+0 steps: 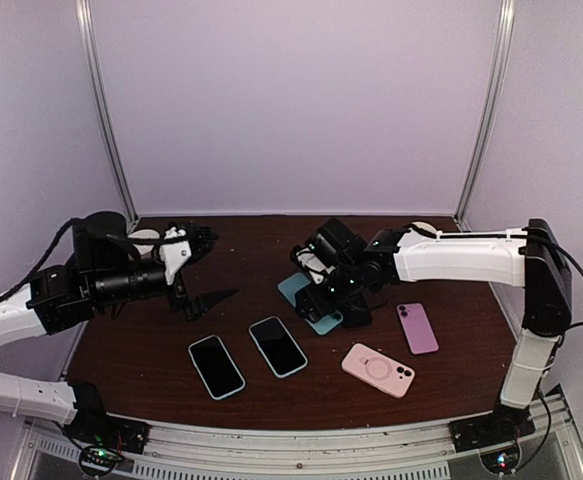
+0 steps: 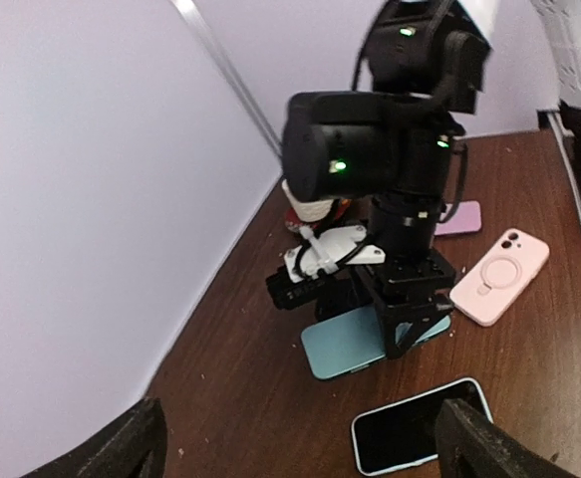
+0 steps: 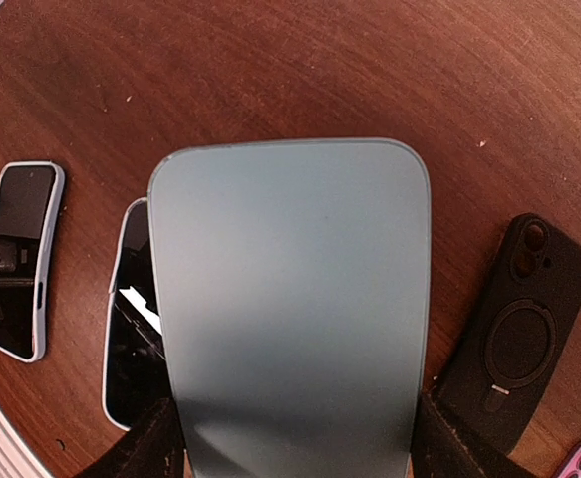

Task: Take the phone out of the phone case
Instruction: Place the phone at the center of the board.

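Note:
The right gripper lowers the teal phone onto bare tabletop [image 1: 311, 334] beside the empty black case next and releases it clear of the case, since that spot lies below.
My right gripper [image 1: 318, 300] is shut on a teal phone [image 3: 290, 299], one finger at each long edge and its plain back facing the wrist camera. It sits low over the table's middle. The phone also shows in the top view [image 1: 294, 290] and the left wrist view [image 2: 350, 344]. A black case with a ring [image 3: 514, 344] lies empty just right of it. My left gripper [image 1: 209, 270] is open and empty, raised at the left and facing the right gripper [image 2: 410, 319]. Its fingertips [image 2: 489, 438] frame the bottom of the left wrist view.
Two black-screened phones in light-blue cases [image 1: 216, 366] [image 1: 278, 346] lie near the front. A pink ring case [image 1: 378, 369] and a purple phone [image 1: 417, 327] lie at the right. Walls close in the brown table [image 1: 151, 380] at the back and sides.

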You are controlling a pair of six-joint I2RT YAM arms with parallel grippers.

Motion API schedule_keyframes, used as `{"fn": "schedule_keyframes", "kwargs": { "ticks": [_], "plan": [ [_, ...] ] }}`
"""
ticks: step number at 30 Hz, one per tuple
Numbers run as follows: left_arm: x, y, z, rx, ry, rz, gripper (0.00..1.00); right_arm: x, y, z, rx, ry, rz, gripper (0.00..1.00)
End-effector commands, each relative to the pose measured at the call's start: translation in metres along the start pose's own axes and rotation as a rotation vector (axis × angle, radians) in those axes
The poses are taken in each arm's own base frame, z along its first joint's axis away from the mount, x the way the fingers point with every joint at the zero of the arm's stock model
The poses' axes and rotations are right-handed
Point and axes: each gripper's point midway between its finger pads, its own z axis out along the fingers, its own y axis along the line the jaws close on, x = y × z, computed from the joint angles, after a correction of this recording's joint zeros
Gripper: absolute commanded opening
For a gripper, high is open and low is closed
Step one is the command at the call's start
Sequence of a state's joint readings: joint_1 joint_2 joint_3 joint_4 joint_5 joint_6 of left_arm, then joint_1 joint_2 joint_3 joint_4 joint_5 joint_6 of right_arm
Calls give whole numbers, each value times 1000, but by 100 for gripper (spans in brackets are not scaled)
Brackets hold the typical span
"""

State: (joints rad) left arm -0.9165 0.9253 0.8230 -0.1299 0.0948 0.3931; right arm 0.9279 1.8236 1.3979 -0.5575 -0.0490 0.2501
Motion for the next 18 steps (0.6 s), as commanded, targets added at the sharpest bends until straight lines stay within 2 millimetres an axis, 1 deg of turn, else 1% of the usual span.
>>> {"fn": "schedule_keyframes", "kwargs": {
  "ticks": [1,4,7,8,9,10,11,15,18],
  "plan": [
    [18,39,-17,-249,62,-401,97,-33,-6,-2,10,-73,81,49],
    [35,43,-20,-305,144,-489,98,-32,-10,9,18,-48,106,49],
    [53,57,-27,-427,234,-631,98,-32,-16,21,39,-20,135,47],
    [64,58,-31,-462,302,-656,98,-32,-19,25,55,-12,151,46],
    [70,67,-40,-543,340,-705,98,-30,-20,28,65,2,156,46],
    [77,74,-48,-619,366,-761,98,-28,-21,32,74,13,159,46],
    [82,76,-51,-649,381,-800,97,-27,-22,34,78,21,164,46],
    [100,65,-43,-602,428,-951,98,-21,-27,47,95,58,185,46],
    [118,47,-40,-594,495,-1069,98,-14,-31,58,113,101,201,47]
  ]
}}
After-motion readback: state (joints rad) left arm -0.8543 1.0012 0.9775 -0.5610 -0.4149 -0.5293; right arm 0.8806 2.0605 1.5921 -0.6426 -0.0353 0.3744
